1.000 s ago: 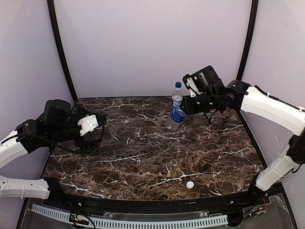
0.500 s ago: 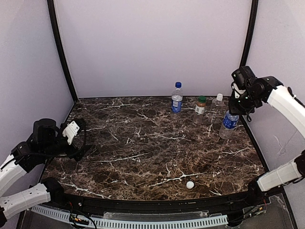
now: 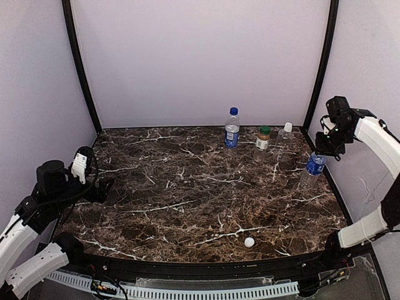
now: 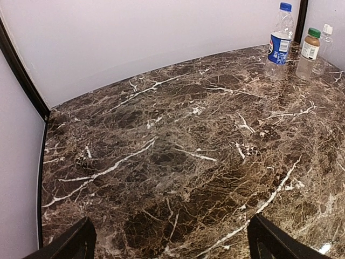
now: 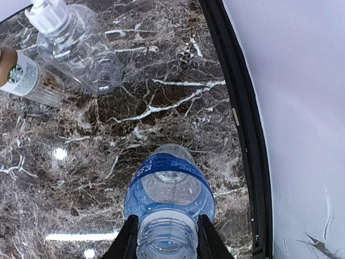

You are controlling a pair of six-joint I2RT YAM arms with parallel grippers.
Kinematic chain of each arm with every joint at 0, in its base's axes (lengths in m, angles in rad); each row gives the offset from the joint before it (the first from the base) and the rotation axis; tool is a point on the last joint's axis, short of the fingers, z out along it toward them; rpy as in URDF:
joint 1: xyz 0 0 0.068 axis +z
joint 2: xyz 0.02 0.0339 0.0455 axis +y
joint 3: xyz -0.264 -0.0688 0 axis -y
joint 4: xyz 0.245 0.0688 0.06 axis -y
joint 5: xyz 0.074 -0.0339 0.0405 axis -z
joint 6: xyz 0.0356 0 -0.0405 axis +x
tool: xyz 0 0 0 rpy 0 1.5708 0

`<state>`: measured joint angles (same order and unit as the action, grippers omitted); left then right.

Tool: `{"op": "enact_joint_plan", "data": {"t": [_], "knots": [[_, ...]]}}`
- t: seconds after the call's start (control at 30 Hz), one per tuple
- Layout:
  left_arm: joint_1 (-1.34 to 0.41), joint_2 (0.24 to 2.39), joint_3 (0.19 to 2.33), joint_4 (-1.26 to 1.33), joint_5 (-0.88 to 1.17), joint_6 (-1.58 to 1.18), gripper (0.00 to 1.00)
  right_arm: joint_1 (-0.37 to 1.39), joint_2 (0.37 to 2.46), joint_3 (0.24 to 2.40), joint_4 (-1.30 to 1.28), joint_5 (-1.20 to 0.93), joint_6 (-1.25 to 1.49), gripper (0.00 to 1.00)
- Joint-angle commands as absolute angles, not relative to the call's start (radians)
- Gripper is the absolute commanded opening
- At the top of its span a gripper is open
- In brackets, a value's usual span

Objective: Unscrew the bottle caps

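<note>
The open neck of the blue-label bottle should be released next, so I need to keep my right gripper in place and then spread its fingers.
My right gripper [image 3: 324,150] is shut on the open neck of a capless blue-label bottle [image 3: 312,170] at the table's right edge; in the right wrist view its fingers [image 5: 128,240] clamp the neck of the bottle [image 5: 168,189]. I cannot tell if its base touches the table. Three capped bottles stand at the back: blue cap with blue label [image 3: 232,130], green cap with tan label [image 3: 263,142], white cap and plain [image 3: 285,134]. A loose white cap [image 3: 249,242] lies near the front. My left gripper [image 3: 100,185] is open and empty at the left.
A black frame post [image 3: 319,69] and the black table rim [image 5: 242,124] run close beside the held bottle. The purple wall [image 3: 200,56] encloses the back and sides. The left wrist view shows the three back bottles far away, such as the blue-capped one [image 4: 279,35].
My right gripper has carried the capless blue-label bottle from the back middle to the right edge. My left arm has pulled back to the left.
</note>
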<state>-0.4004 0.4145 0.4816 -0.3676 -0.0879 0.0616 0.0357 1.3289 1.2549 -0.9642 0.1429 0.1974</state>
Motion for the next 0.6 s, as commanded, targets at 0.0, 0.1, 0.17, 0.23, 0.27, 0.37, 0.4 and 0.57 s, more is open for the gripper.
{"op": "enact_joint_plan", "data": {"t": [0.0, 0.1, 0.17, 0.23, 0.27, 0.37, 0.4, 0.57], "knots": [[-0.392, 0.401, 0.448, -0.337, -0.035, 0.018, 0.99, -0.007, 1.367, 1.252, -0.914, 0.048, 0.154, 0.0], [-0.391, 0.399, 0.438, -0.336, -0.043, 0.045, 0.99, -0.038, 1.384, 1.252, -0.914, 0.041, 0.146, 0.0], [-0.391, 0.399, 0.439, -0.336, -0.044, 0.054, 0.99, -0.04, 1.393, 1.256, -0.914, 0.052, 0.142, 0.0], [-0.391, 0.399, 0.44, -0.336, -0.037, 0.06, 0.99, -0.041, 1.4, 1.263, -0.915, 0.058, 0.142, 0.09], [-0.391, 0.399, 0.439, -0.336, -0.032, 0.06, 0.99, -0.04, 1.405, 1.27, -0.917, 0.061, 0.144, 0.18], [-0.391, 0.399, 0.435, -0.335, -0.019, 0.058, 0.99, -0.041, 1.413, 1.284, -0.925, 0.064, 0.14, 0.47], [-0.391, 0.399, 0.434, -0.335, -0.013, 0.057, 0.99, -0.041, 1.414, 1.289, -0.927, 0.066, 0.139, 0.53], [-0.391, 0.399, 0.429, -0.334, 0.022, 0.06, 0.99, -0.041, 1.418, 1.316, -0.936, 0.069, 0.133, 0.65]]}}
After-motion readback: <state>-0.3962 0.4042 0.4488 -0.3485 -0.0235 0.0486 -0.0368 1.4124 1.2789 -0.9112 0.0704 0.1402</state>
